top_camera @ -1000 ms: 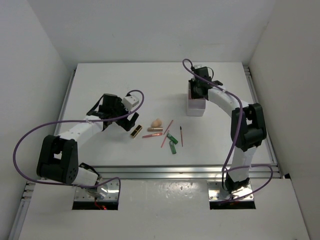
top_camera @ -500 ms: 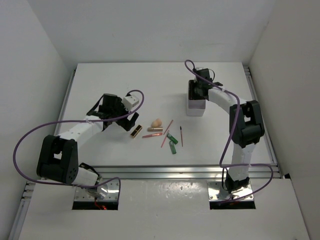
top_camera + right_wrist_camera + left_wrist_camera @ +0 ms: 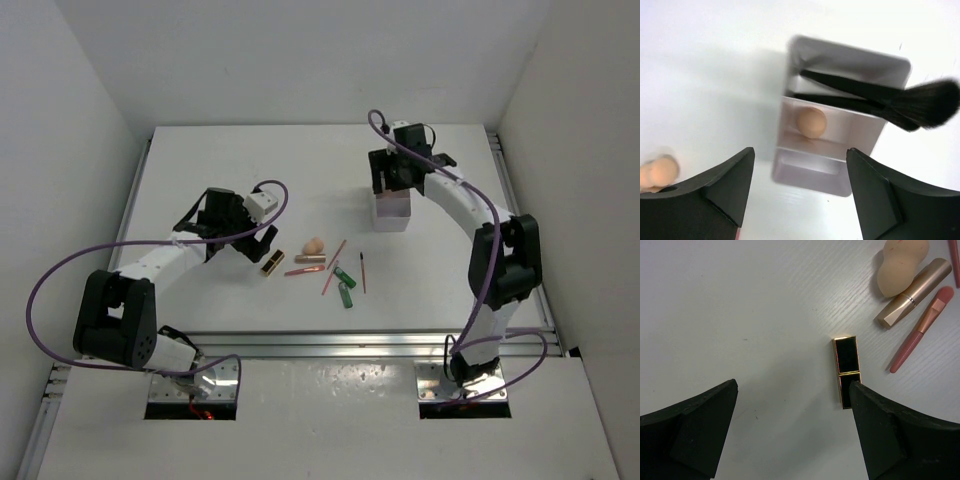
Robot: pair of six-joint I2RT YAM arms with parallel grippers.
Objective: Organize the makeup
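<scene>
My right gripper will next move back, across and down onto the beige sponge by the copper tube (image 3: pixel 660 172), since the sponge lies lower, to the gripper's left in the top view.
Most of the makeup lies in a loose cluster mid-table: a black-and-gold lipstick (image 3: pixel 271 264), a beige sponge (image 3: pixel 314 245), a copper tube (image 3: pixel 310 259), thin pink pencils (image 3: pixel 334 265) and a green bottle (image 3: pixel 345 291). My left gripper (image 3: pixel 258 243) hovers open just left of the lipstick (image 3: pixel 847 371), whose lower end is beside the right fingertip. My right gripper (image 3: pixel 800 152) hangs open and empty above the white box (image 3: pixel 812 177). Another beige sponge (image 3: pixel 811 121) sits in the box's middle compartment. Two black brushes lie across its far end.
The white box (image 3: pixel 392 212) stands at the back right of the table. A dark pencil (image 3: pixel 362 272) lies right of the green bottle. White walls enclose the table on three sides, and a metal rail runs along the near edge.
My right gripper went from shut to open and rose from the box, leaving the sponge inside. The left arm has not moved.
</scene>
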